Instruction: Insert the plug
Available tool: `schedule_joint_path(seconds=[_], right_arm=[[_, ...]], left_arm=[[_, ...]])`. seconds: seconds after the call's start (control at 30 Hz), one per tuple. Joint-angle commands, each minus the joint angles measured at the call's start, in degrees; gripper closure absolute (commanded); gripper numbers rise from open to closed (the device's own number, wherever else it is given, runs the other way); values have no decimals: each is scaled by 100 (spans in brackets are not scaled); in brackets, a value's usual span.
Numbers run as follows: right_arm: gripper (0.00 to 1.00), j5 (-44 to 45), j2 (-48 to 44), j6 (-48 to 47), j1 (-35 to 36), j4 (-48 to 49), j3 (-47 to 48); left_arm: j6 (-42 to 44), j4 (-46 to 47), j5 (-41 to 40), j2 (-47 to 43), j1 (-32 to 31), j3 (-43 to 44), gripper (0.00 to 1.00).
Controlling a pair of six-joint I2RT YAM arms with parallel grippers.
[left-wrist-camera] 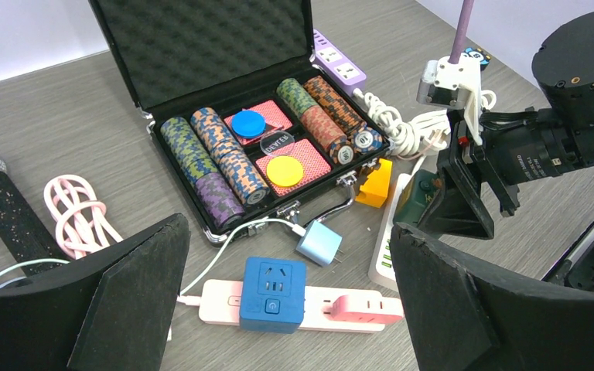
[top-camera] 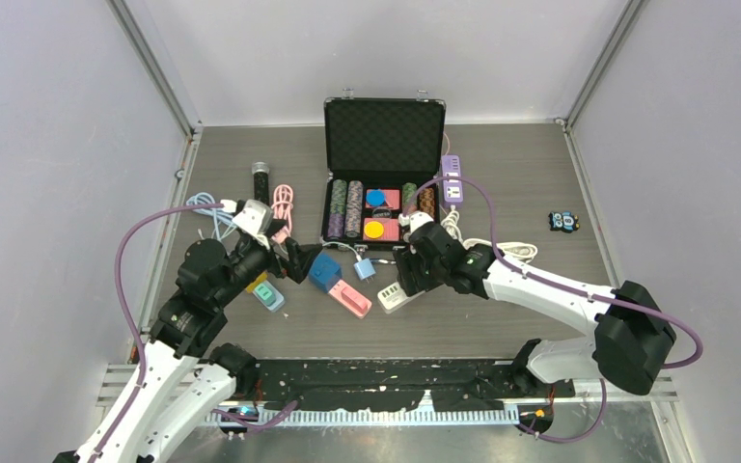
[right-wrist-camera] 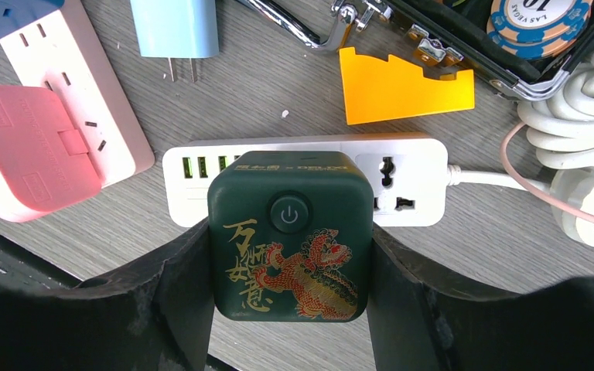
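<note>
The cube point(right-wrist-camera: 290, 236) stands tilted over the white power strip's middle, and the cube's far side shows. My right gripper will next tilt the cube level, push down onto the power strip and open.
My right gripper point(right-wrist-camera: 290, 241) is shut on a dark green cube plug point(right-wrist-camera: 290, 255) with a gold and red dragon and a power button. It holds the cube over the white power strip point(right-wrist-camera: 406, 174), covering the strip's middle. The cube point(left-wrist-camera: 414, 202) and strip point(left-wrist-camera: 381, 261) also show in the left wrist view, under the right gripper point(left-wrist-camera: 452, 209). My left gripper point(left-wrist-camera: 290, 232) is open and empty above a blue cube adapter point(left-wrist-camera: 273, 294) sitting on a pink power strip point(left-wrist-camera: 205, 297). In the top view the right gripper point(top-camera: 407, 275) and left gripper point(top-camera: 299, 260) flank these strips.
A pink adapter point(left-wrist-camera: 363, 308) sits on the pink strip. A light blue charger point(left-wrist-camera: 319, 243) and an orange piece point(right-wrist-camera: 402, 85) lie near an open black case of poker chips point(top-camera: 383, 145). A purple strip point(top-camera: 452, 179), white cable coil point(right-wrist-camera: 580, 124), microphone point(top-camera: 261, 181) and pink cable point(top-camera: 283, 207) lie around.
</note>
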Motion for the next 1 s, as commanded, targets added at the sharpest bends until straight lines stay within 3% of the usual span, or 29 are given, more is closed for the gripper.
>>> schedule_joint_path(seconds=[0.0, 0.53, 0.97], right_arm=[[95, 193, -22, 3, -8, 89, 12], [95, -218, 530, -116, -6, 270, -318], [95, 397, 1088, 822, 493, 521, -1063]], left_arm=[[109, 146, -44, 22, -7, 79, 0], [109, 91, -25, 104, -7, 115, 1], [87, 19, 34, 123, -7, 169, 1]])
